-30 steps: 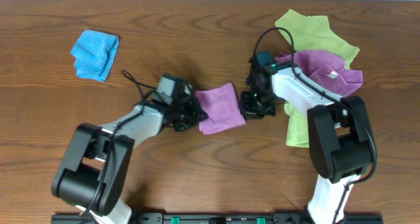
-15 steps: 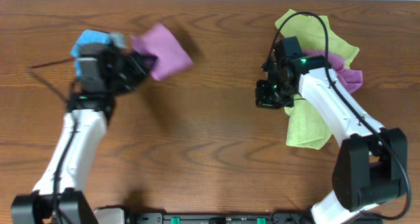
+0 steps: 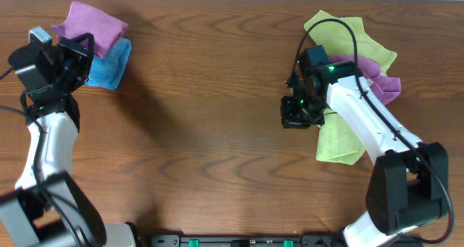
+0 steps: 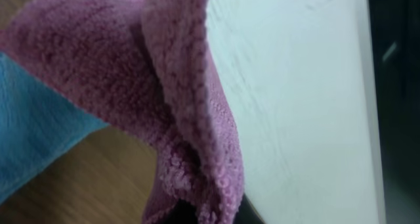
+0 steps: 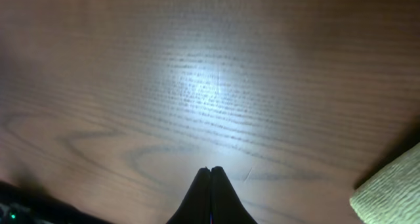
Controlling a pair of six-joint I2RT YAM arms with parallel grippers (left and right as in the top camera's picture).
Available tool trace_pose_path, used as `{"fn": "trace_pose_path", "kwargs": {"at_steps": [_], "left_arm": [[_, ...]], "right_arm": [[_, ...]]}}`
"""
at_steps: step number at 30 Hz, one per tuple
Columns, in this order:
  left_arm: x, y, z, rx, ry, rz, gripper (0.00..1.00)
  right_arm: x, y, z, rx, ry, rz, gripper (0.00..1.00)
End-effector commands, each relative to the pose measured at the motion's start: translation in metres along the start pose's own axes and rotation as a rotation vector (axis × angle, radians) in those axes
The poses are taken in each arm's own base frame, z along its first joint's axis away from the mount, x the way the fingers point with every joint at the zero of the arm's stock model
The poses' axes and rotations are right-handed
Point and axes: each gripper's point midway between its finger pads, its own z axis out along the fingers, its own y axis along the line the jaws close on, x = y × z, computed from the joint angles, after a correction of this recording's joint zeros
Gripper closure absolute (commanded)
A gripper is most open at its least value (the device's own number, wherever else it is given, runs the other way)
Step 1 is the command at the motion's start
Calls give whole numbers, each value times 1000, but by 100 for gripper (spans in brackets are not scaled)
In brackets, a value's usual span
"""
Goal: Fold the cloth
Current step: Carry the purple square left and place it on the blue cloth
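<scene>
I need to lower the folded purple cloth (image 3: 93,28) with my left gripper next and bring it in over the blue cloth, because it is still hanging above.
My left gripper (image 3: 78,50) is at the far left back of the table, shut on a folded purple cloth (image 3: 93,28) held over the folded blue cloth (image 3: 109,62). The left wrist view shows the purple cloth (image 4: 164,99) hanging from my fingers with the blue cloth (image 4: 33,138) beneath. My right gripper (image 3: 293,116) is shut and empty, low over bare wood (image 5: 210,169), just left of the cloth pile. That pile holds an unfolded green cloth (image 3: 341,138) and a crumpled purple cloth (image 3: 373,77).
The wooden table (image 3: 203,131) lies between the two arms. A corner of the green cloth shows at the right wrist view's lower right (image 5: 390,191). The table's back edge meets a white surface (image 4: 295,86) right behind the blue cloth.
My left arm swung the folded purple cloth from the table's middle to the far left, over the blue cloth. My right gripper stayed shut and drew just a little right, beside the pile.
</scene>
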Motion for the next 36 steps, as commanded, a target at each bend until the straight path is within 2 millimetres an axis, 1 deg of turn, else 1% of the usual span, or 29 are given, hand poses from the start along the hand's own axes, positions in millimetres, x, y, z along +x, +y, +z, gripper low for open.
{"fn": "trace_pose_path", "kwargs": {"at_steps": [1, 2, 5, 8, 11, 15, 21, 24, 28, 31, 32, 33, 35, 36], "left_arm": [[-2, 12, 15, 20, 7, -47, 94], [-2, 16, 19, 22, 4, -49, 95], [-3, 37, 30, 1, -2, -79, 94], [-3, 53, 41, 11, -1, -110, 95], [-2, 62, 52, 49, 8, -155, 94], [-4, 73, 61, 45, 9, -179, 94], [-6, 83, 63, 15, -4, -140, 94], [-4, 95, 61, -27, 3, -167, 94], [0, 101, 60, -47, 26, -170, 94], [3, 110, 58, -80, 38, -193, 94], [5, 115, 57, -102, 42, -207, 92], [7, 119, 56, -116, 47, -217, 75], [10, 127, 54, -146, 57, -240, 16], [12, 129, 53, -154, 65, -249, 5]], "right_arm": [[5, 12, -7, -7, -6, -48, 98], [8, 13, -6, -4, 3, -53, 98], [13, 17, -5, 0, 19, -66, 98], [15, 22, -3, 1, 24, -82, 98], [16, 26, -2, 1, 24, -96, 98], [18, 28, -1, 1, 27, -102, 99], [17, 28, -1, 1, 26, -99, 98], [18, 28, -1, 1, 26, -98, 99], [17, 28, -1, 0, 24, -88, 98], [17, 29, -1, -4, 25, -83, 98], [18, 30, -1, -3, 26, -86, 99], [18, 31, 0, -3, 26, -87, 98], [19, 32, 0, -4, 28, -93, 98], [19, 33, 0, -4, 29, -95, 98]]}}
